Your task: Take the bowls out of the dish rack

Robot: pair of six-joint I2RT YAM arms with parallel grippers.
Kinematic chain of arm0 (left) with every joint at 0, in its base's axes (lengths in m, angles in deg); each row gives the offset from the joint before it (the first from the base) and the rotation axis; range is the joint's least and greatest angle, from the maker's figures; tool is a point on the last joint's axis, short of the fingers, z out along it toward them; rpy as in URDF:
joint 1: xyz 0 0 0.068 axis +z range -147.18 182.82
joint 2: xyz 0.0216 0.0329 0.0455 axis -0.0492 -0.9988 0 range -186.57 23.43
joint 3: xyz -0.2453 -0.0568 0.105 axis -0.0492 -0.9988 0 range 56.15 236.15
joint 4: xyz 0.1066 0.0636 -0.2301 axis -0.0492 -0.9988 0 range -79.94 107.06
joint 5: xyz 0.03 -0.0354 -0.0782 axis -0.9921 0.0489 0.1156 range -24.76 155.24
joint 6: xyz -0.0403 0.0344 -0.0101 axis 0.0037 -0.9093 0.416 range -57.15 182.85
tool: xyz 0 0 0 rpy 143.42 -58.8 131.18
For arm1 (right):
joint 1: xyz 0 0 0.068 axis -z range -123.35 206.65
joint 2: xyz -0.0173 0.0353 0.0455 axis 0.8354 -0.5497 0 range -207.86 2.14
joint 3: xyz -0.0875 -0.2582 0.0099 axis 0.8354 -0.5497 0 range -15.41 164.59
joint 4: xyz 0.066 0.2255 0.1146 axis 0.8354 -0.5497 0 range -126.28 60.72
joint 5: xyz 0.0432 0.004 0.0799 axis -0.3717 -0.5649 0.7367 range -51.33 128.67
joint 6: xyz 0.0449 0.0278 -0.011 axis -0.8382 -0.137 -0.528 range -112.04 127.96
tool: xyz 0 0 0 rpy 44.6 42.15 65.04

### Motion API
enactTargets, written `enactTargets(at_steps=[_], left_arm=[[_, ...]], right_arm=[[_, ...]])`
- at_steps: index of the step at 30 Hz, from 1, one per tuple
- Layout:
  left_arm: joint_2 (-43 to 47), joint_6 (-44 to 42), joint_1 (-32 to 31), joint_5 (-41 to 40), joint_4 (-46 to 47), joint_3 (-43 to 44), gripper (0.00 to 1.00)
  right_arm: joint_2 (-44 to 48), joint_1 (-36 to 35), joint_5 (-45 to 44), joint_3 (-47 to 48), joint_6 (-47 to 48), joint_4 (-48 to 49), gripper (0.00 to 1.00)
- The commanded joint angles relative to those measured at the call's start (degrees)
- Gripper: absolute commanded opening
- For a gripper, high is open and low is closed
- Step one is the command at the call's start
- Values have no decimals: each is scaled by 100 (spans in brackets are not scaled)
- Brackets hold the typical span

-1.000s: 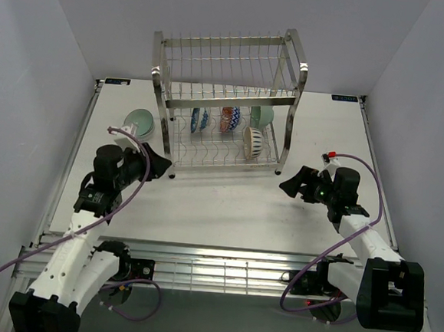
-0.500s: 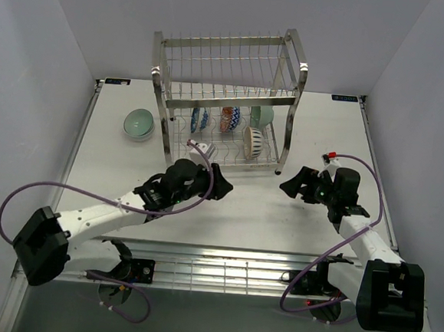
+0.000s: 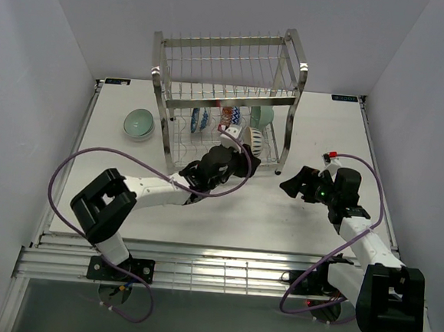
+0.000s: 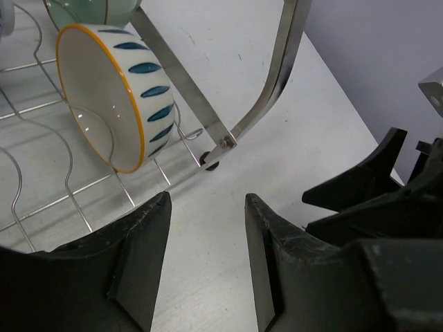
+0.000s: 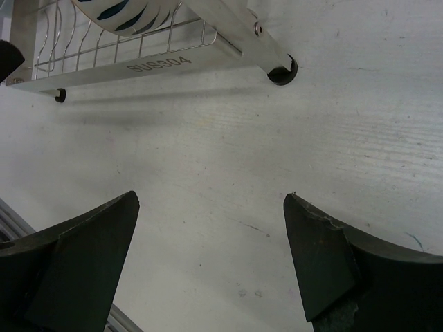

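Observation:
The dashed bowl's near orange rim (image 3: 256, 140) (image 4: 142, 149) is clear of the rack's post. My left gripper should next move outward and tilt toward level to come onto it.
The dish rack (image 3: 226, 97) stands at the back middle of the table. Its lower tier holds a blue-and-white bowl (image 3: 200, 119), a red-blue bowl (image 3: 230, 119), a mint bowl (image 3: 263, 116) and a white bowl with blue dashes and an orange rim (image 3: 256, 140), all on edge. In the left wrist view the dashed bowl (image 4: 111, 97) leans in the wires up left of my left gripper (image 4: 208, 207). That gripper (image 3: 247, 160) is open and empty, over the table by the rack's front right corner. My right gripper (image 3: 291, 185) is open and empty, right of the rack (image 5: 138, 69).
A pale mint bowl (image 3: 138, 122) sits on the table left of the rack. The rack's front right post and foot (image 4: 209, 162) are just ahead of my left gripper; the foot also shows in the right wrist view (image 5: 282, 72). My right gripper's fingers (image 4: 360, 187) show close at right.
My left arm has swung from the left side of the table across the rack's front to its front right corner. The right arm has not moved.

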Motion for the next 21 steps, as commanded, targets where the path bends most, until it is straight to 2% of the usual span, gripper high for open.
enactTargets(at_steps=[1,4,8,13,17,21], left_arm=[[-225,-384,110,-188,505,406,58],[-411,-34,400,32,505,485,58],[-630,20,760,576,531,696,58],[-972,90,962,1104,540,1021,58],[-1263,363,1094,1946,558,1293,58],[-1500,547,1095,2177,602,1417,57]], right_arm=[[21,-41,139,0,-27,220,91],[29,-33,148,9,-19,238,91],[-15,-33,157,-9,-45,308,91],[-67,-33,192,0,-54,352,91],[-41,-41,157,-18,-36,352,91],[-67,-33,131,-18,-27,335,91]])
